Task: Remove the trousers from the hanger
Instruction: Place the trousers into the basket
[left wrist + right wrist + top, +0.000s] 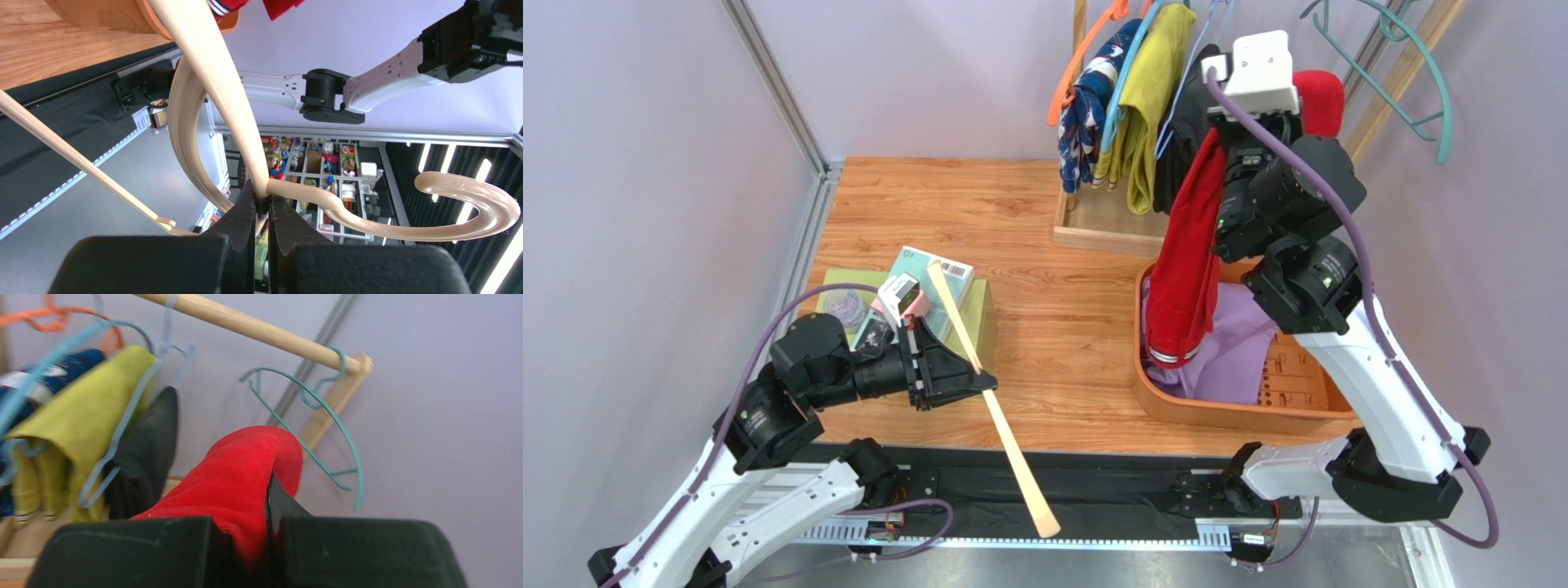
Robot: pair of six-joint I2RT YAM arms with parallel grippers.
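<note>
My right gripper moves the red trousers back and down above the orange basket next, and tilts its fingers downward to release them.
My right gripper (1308, 116) is shut on the bright red trousers (1185, 263), held high so they hang down into the orange basket (1161, 398); in the right wrist view the red cloth (236, 484) fills the jaws. Lilac trousers (1234, 349) lie in the basket. Navy patterned (1085, 116), yellow-green (1146, 104) and black (1185, 123) trousers hang on hangers on the rack. My left gripper (983, 382) is shut on a beige hanger (995, 410) at the table's front; the left wrist view shows it pinched at the hook's neck (265, 191).
A wooden rack rail (245, 324) carries an empty teal hanger (331, 422), with the rack's wooden base (1100, 227) below. A green box with a teal packet (946, 300) sits left of centre. Grey walls enclose the table.
</note>
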